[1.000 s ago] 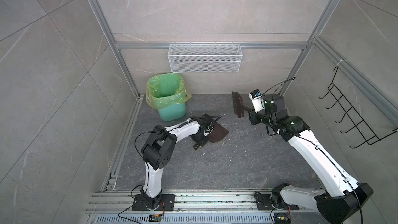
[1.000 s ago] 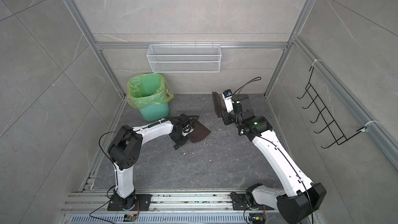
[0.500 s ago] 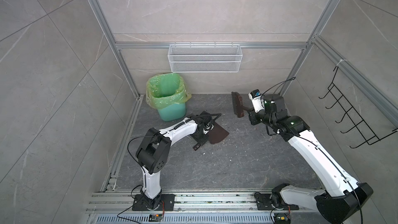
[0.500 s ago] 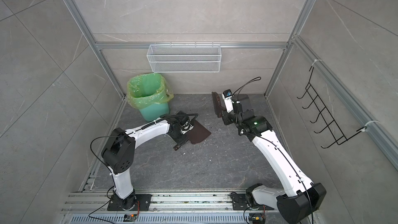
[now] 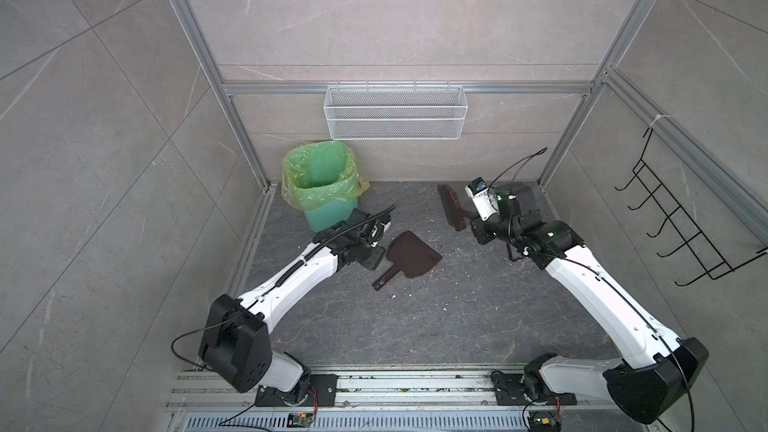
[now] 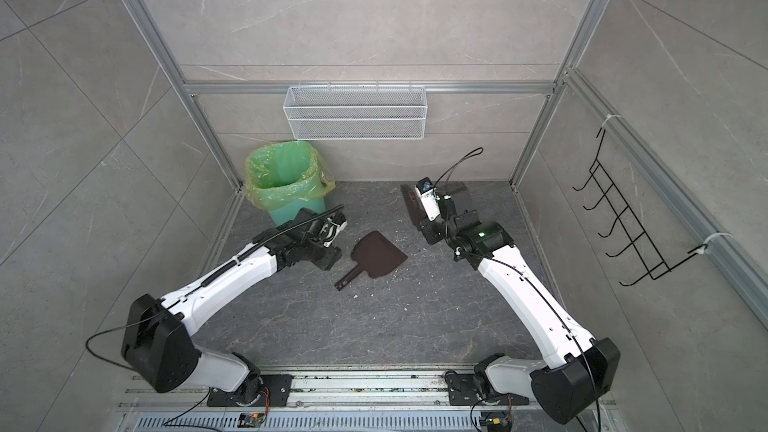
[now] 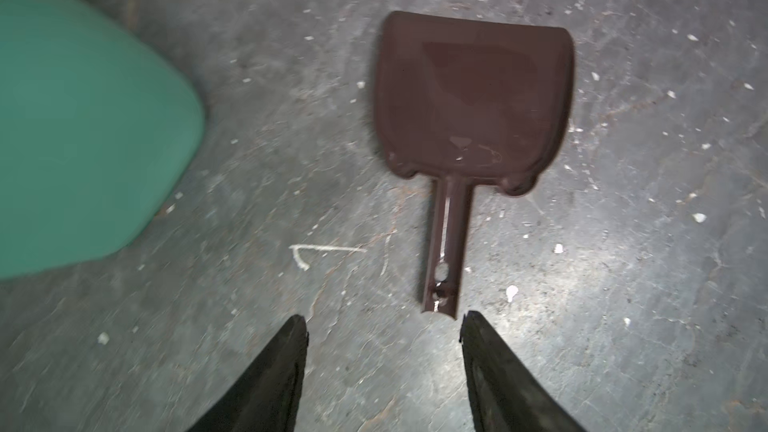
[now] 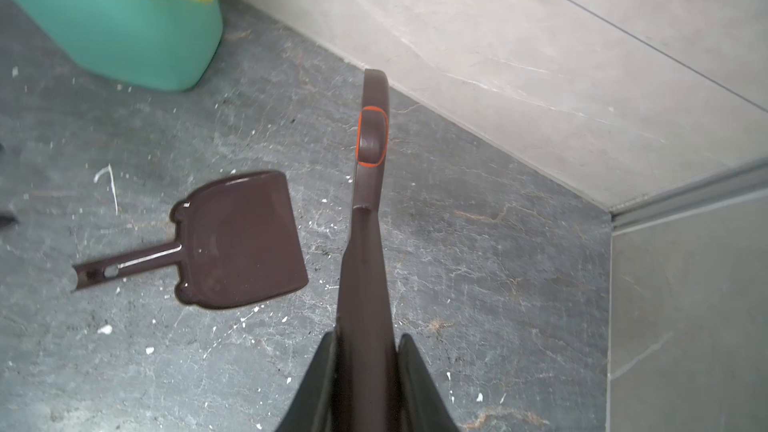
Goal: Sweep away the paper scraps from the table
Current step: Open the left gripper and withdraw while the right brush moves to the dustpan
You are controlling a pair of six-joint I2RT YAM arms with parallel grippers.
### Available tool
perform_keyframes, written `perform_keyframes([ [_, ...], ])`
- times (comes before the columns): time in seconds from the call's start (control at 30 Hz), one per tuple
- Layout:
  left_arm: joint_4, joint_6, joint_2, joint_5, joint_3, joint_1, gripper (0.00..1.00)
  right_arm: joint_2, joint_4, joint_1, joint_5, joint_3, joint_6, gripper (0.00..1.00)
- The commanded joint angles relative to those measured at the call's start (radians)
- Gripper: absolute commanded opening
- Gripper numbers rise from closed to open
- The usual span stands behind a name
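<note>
The wide tray of the dustpan lies flat and empty. My right gripper will next move back toward the dustpan, lower the brush [image 8: 370,147] onto its wide tray [image 8: 240,241] and release it.
No coloured paper scraps show in any view; only tiny white crumbs dot the dark grey table [image 5: 415,322]. A brown dustpan [image 5: 411,259] [image 6: 378,259] lies flat and empty near the middle. My left gripper [image 7: 384,322] is open just short of the dustpan's handle [image 7: 446,251], with nothing between its fingers. In both top views the left gripper [image 5: 370,261] [image 6: 328,261] sits left of the pan. My right gripper [image 8: 365,342] is shut on the handle of a brown brush [image 8: 370,147], held above the table at the back right [image 5: 451,207].
A green bin [image 5: 324,189] [image 8: 124,35] with a plastic liner stands at the back left, close to my left gripper. A white wire basket [image 5: 395,118] hangs on the back wall. A black hook rack [image 5: 685,222] hangs on the right wall.
My left gripper has opened, let go of the dustpan's handle and drawn back to the left. The dustpan stays flat on the table. The right arm and brush have moved slightly to the left.
</note>
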Motion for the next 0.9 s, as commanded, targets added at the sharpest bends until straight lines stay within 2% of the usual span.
perform_keyframes([
  [0.0,0.083,-0.060,-0.092,-0.039,-0.070,0.048,0.64,0.048,0.034,0.093,0.129,0.038,-0.102,0.00],
  [0.1,0.125,-0.102,-0.179,-0.035,-0.145,0.107,0.69,0.109,0.040,0.146,0.219,0.065,-0.155,0.00],
  [0.13,0.142,-0.114,-0.204,-0.029,-0.170,0.126,0.81,0.124,0.045,0.157,0.243,0.068,-0.171,0.00],
  [0.17,0.161,-0.130,-0.236,-0.023,-0.199,0.147,0.98,0.141,0.054,0.172,0.271,0.070,-0.192,0.00],
  [0.27,0.202,-0.160,-0.315,-0.014,-0.276,0.191,1.00,0.180,0.086,0.215,0.351,0.063,-0.250,0.00],
  [0.4,0.205,-0.163,-0.378,-0.021,-0.328,0.207,1.00,0.227,0.117,0.268,0.436,0.042,-0.304,0.00],
  [0.87,0.179,-0.149,-0.455,-0.064,-0.376,0.210,1.00,0.343,0.168,0.402,0.630,-0.073,-0.355,0.00],
])
